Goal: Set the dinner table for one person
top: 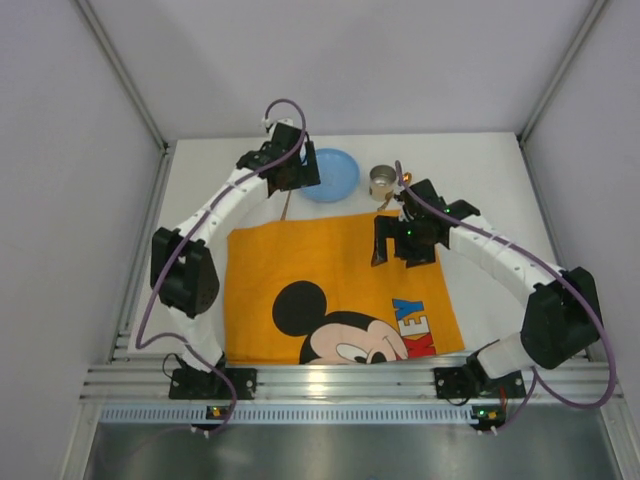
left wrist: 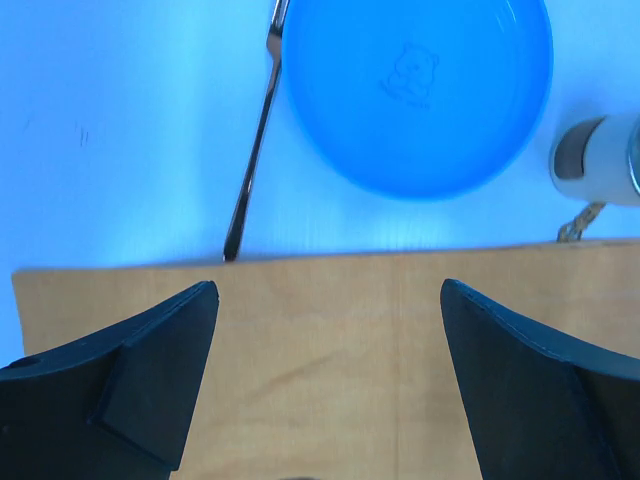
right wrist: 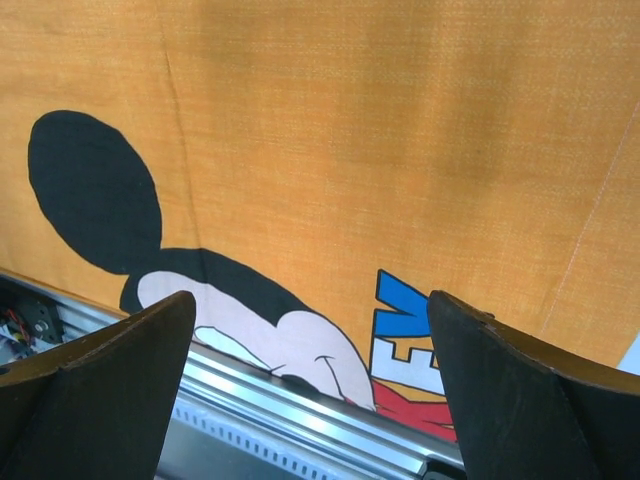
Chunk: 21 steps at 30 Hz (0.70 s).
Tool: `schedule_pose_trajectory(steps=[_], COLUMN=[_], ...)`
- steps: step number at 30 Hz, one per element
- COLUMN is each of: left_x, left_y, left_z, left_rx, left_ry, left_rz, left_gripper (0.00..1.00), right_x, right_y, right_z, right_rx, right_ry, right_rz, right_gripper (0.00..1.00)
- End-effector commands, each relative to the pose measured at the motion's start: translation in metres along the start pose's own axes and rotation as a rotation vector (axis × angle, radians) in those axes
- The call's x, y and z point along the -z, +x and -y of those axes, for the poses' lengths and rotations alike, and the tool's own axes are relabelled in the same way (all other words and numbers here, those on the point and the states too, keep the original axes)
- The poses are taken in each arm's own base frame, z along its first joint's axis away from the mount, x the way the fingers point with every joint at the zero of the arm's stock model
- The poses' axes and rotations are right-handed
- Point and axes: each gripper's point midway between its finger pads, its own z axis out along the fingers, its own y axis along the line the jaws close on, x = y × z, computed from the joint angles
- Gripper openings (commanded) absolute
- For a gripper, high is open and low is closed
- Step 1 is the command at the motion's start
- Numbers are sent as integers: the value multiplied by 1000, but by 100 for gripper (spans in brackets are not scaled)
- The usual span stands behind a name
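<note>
My left gripper's open fingers should lower outward to straddle the blue plate's rim (left wrist: 287,65) beside the utensil, below and outward of it.
The white dinner table (top: 200,190) carries an orange Mickey Mouse placemat (top: 330,270) in the middle. A blue plate (top: 338,172) and a metal cup (top: 383,181) sit just beyond the placemat's far edge. A thin metal utensil (top: 287,206) lies left of the plate. My left gripper (top: 297,180) is open and empty above the placemat's far edge. Its wrist view shows the plate (left wrist: 415,90), the utensil handle (left wrist: 250,170) and the cup (left wrist: 600,160) ahead of the gripper (left wrist: 330,290). My right gripper (top: 402,255) is open and empty above the placemat's right part (right wrist: 350,130).
A small brass-coloured piece (left wrist: 575,225) lies by the cup at the placemat edge. An aluminium rail (top: 340,380) runs along the near edge and also shows in the right wrist view (right wrist: 300,420). Grey walls enclose the table on three sides.
</note>
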Motion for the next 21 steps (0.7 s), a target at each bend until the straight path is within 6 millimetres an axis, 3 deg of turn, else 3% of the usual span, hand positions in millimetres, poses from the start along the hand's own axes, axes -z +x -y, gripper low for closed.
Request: schedule_pose_trajectory(steps=[1,2,3,6,7,9,12,16,21], left_x=[-40,-44,-69,-94,-113,-123,-140,-154,-165], left_y=[12,-2,11,0,9,-4,-3,5,17], left_z=[-18,-12,-15,-17,-26,-34,-48,-62,-67], left_rx=[-89,-84,-110,-117,-118,-93,-75,-87,-89], left_ry=[-92,-81,-102,-101,-125,-121,-112,-89,-70], left_rz=[-106,-88,-133,-135,-170,-156,-163,-194,-213], left_gripper=[98,98,98,95,94,91,86,68,66], right_x=[22,22,23,27,30,37,40,41,42], right_y=[-12,-11,-12,-12,-14,-15,-17,-22,-31], right_z=[2,9,12,29,33,41,52,58,60], right_rx=[14,0,-6,-42,-53,-81,-117,-142,-156], right_ry=[-9,4,9,53,64,84,114,136,166], right_rz=[51,50,57,57,64,74,71,60,43], right_gripper=[100,100,100,100,100,100,100,100,100])
